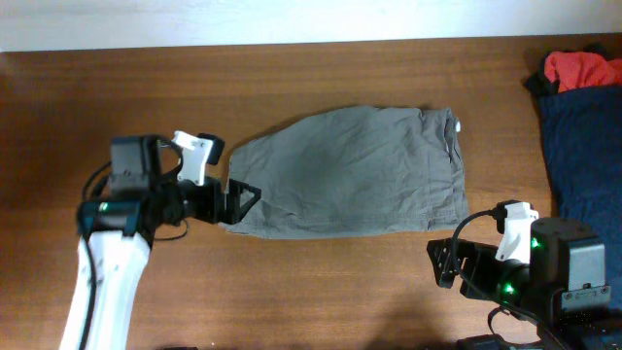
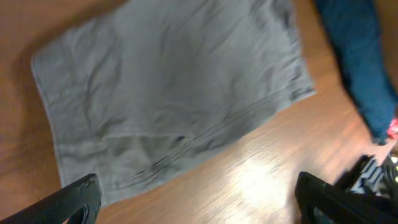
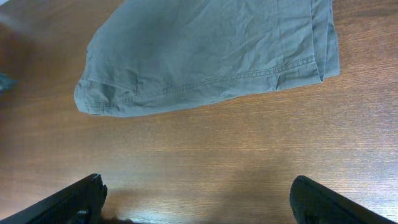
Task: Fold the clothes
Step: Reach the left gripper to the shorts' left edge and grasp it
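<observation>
My left gripper is open, with its fingertips above the shorts' edge farthest from the navy garment point(image 1: 588, 156), which lies flat, so next it will lower to that edge and close there.
The grey shorts point(image 1: 355, 175) lie folded flat in the middle of the wooden table, also seen in the left wrist view point(image 2: 168, 93) and right wrist view point(image 3: 205, 56). My left gripper point(image 1: 243, 199) is open and empty at the shorts' left edge, its fingers point(image 2: 196, 202) wide apart over the near edge. My right gripper point(image 1: 445, 264) is open and empty over bare table near the shorts' front right corner, its fingers point(image 3: 199, 202) wide apart. A dark navy garment point(image 1: 588, 156) and a red one point(image 1: 581, 68) lie at the far right.
The navy garment also shows in the left wrist view point(image 2: 360, 68). The table's far edge point(image 1: 292, 44) meets a white wall. Bare wood point(image 1: 321, 282) lies in front of the shorts.
</observation>
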Controlling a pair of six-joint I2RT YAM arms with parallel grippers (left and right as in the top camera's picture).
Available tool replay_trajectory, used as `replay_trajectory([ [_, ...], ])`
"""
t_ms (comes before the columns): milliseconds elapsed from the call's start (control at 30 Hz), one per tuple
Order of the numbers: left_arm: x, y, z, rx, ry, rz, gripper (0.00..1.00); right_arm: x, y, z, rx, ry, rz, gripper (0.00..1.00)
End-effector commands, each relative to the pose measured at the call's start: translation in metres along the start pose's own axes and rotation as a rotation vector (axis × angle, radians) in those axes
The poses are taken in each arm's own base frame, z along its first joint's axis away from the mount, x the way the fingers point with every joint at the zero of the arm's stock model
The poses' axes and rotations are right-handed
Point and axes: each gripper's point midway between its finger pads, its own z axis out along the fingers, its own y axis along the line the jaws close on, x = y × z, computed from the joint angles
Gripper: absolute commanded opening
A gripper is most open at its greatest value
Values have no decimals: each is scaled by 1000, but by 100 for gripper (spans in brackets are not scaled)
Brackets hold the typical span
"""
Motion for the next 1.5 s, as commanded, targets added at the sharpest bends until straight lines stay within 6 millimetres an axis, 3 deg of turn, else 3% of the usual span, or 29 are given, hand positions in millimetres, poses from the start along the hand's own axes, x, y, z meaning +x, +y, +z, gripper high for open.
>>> replay_trajectory([
  [0,-5,38,8,-169,53,-49,99,0,-3,1,18,0,4,99],
  [133,-13,67,11,-292,94,-82,99,0,-3,1,18,0,4,99],
  [333,-28,80,21,-299,78,-46,99,0,-3,1,18,0,4,99],
  [800,9,115,89,-216,252,-157,99,0,-3,1,18,0,4,99],
  [1033,21,130,106,-170,278,-215,99,0,-3,1,18,0,4,99],
  [1467,51,128,140,40,343,-286,99,0,-3,1,18,0,4,99],
])
